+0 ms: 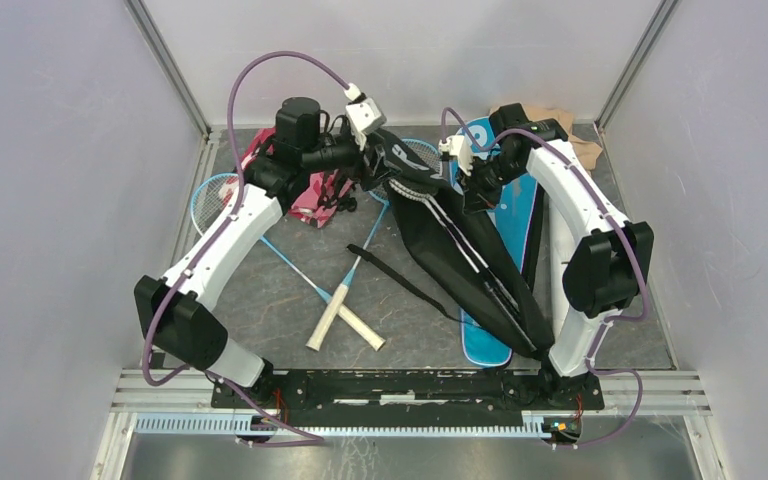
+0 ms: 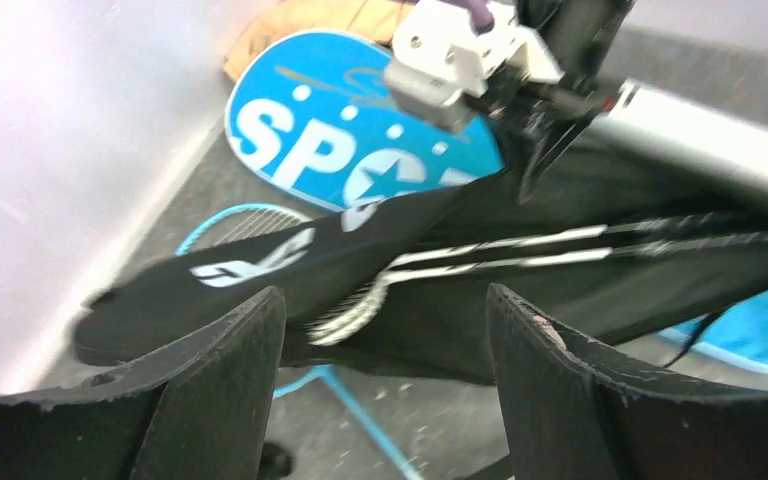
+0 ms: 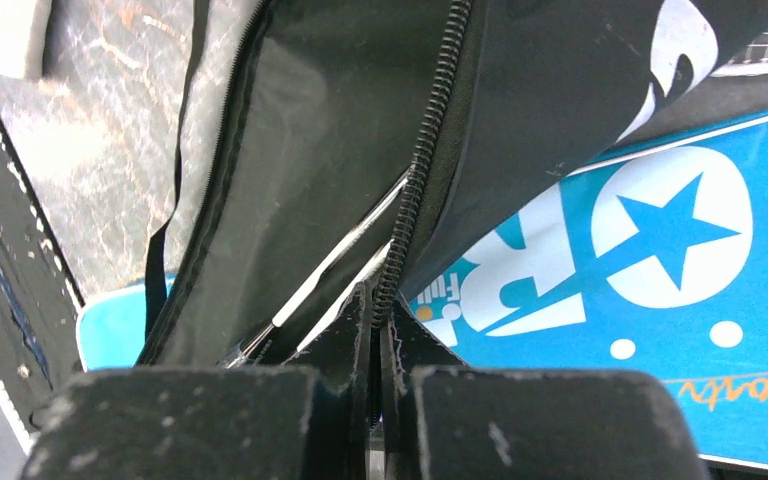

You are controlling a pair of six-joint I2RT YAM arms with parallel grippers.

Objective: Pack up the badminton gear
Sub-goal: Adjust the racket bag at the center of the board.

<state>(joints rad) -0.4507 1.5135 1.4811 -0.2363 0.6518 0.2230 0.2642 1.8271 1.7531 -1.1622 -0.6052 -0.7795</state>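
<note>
My left gripper turns downward and lowers onto the black cover's head end next, because that's loose and my right gripper holds only the zipper edge.
The black racket cover lies diagonally on top of the blue "SPORT" cover, its zip open. Silver racket shafts show inside it. My right gripper is shut on the cover's zipper edge, and it shows near the cover's head in the top view. My left gripper is open and empty, just short of the black cover, at its head end. Two rackets lie crossed at the left, handles toward me. No shuttlecocks are in view.
The pink-and-white camouflage cloth lies under my left arm. The beige cloth sits at the back right corner. A black strap trails across the middle. Walls close in the left, right and back.
</note>
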